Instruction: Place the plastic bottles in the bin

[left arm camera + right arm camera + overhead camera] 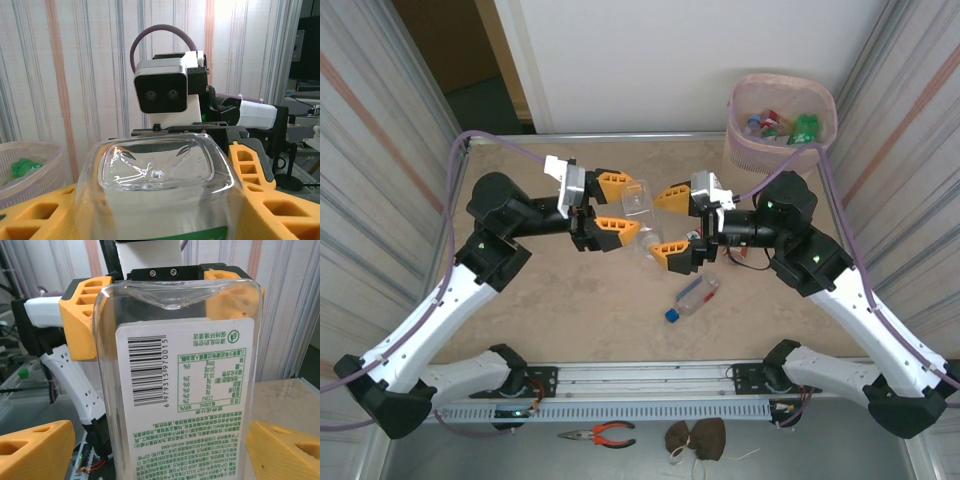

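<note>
My left gripper holds the bottle's bottom end, so next I move my right gripper toward it and close its parted fingers around the bottle's lower labelled part [648, 232] [182, 440].
A clear square plastic bottle [640, 212] with a white and green label hangs above the middle of the table. My left gripper [628, 207] is shut on it; in the left wrist view the bottle's base [156, 167] sits between the orange fingers [272, 200]. My right gripper [667, 225] faces it, open, its fingers [35, 447] standing apart on either side of the labelled bottle [180, 390]. A second plastic bottle [692, 297] with a blue cap lies on the table below the right gripper. The pale pink bin [780, 125] at the back right holds several bottles.
Orange-handled pliers [600, 434] and a brown object [698, 438] lie in front of the arm rail. Striped walls close in both sides of the table. The bin's rim [30, 150] shows at the left of the left wrist view.
</note>
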`<action>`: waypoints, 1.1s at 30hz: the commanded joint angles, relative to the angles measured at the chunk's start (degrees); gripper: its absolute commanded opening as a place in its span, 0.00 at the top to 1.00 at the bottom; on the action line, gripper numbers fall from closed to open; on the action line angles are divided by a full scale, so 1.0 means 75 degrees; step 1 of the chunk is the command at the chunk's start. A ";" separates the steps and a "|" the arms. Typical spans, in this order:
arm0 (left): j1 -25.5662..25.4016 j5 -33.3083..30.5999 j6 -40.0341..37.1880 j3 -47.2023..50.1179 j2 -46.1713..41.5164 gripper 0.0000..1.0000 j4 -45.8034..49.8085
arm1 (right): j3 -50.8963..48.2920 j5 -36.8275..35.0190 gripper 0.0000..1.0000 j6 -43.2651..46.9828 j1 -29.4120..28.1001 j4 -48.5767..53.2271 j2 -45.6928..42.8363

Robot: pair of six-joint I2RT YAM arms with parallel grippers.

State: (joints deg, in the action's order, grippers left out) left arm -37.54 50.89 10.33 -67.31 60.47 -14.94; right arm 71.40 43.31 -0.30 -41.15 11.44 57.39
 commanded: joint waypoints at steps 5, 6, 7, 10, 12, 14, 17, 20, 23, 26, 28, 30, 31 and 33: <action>-0.0028 0.0344 -0.0002 -0.0264 -0.0199 0.53 -0.0525 | 0.0278 0.0108 0.18 0.0253 -0.0311 0.0121 0.0222; -0.0018 0.0350 0.0003 -0.0249 -0.0222 0.53 -0.0573 | 0.0277 0.0102 0.18 0.0248 -0.0308 0.0118 0.0246; -0.0022 0.0374 0.0023 -0.0237 -0.0221 0.53 -0.0624 | 0.0286 0.0055 0.18 0.0239 -0.0315 0.0137 0.0272; -0.0024 0.0442 0.0076 -0.0236 -0.0232 0.53 -0.0701 | 0.0309 -0.0288 0.18 0.0204 -0.0329 0.0185 0.0311; -0.0028 0.0432 0.0097 -0.0219 -0.0244 0.52 -0.0692 | 0.0310 -0.0259 0.19 0.0215 -0.0330 0.0197 0.0323; -0.0025 0.0420 0.0091 -0.0201 -0.0267 0.53 -0.0715 | 0.0333 -0.0111 0.21 0.0206 -0.0335 0.0241 0.0343; -0.0022 0.0398 0.0065 -0.0223 -0.0285 0.52 -0.0664 | 0.0383 0.0082 0.26 0.0151 -0.0326 0.0288 0.0376; -0.0025 0.0319 0.0042 -0.0203 -0.0283 0.51 -0.0633 | 0.0427 0.0097 0.31 0.0098 -0.0348 0.0289 0.0417; -0.0022 0.0270 0.0030 -0.0190 -0.0274 0.49 -0.0633 | 0.0446 0.0125 0.36 0.0086 -0.0359 0.0290 0.0424; -0.0022 0.0213 0.0028 -0.0178 -0.0283 0.48 -0.0633 | 0.0488 0.0143 0.39 0.0068 -0.0374 0.0292 0.0442; -0.0022 0.0081 -0.0035 -0.0175 -0.0332 0.42 -0.0551 | 0.0514 0.0100 0.40 0.0063 -0.0373 0.0302 0.0444; -0.0023 -0.0117 -0.0129 -0.0134 -0.0403 0.33 -0.0423 | 0.0557 0.0023 0.42 0.0089 -0.0373 0.0343 0.0440; -0.0023 -0.0212 -0.0175 -0.0131 -0.0452 0.29 -0.0363 | 0.0570 -0.0040 0.42 0.0097 -0.0373 0.0363 0.0433; -0.0022 -0.0464 -0.0279 -0.0049 -0.0574 0.23 -0.0215 | 0.0662 -0.0291 0.42 0.0137 -0.0383 0.0475 0.0424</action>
State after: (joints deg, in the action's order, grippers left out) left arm -37.71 50.72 10.44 -67.40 58.78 -16.23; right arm 73.63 42.94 0.67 -43.55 13.78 60.73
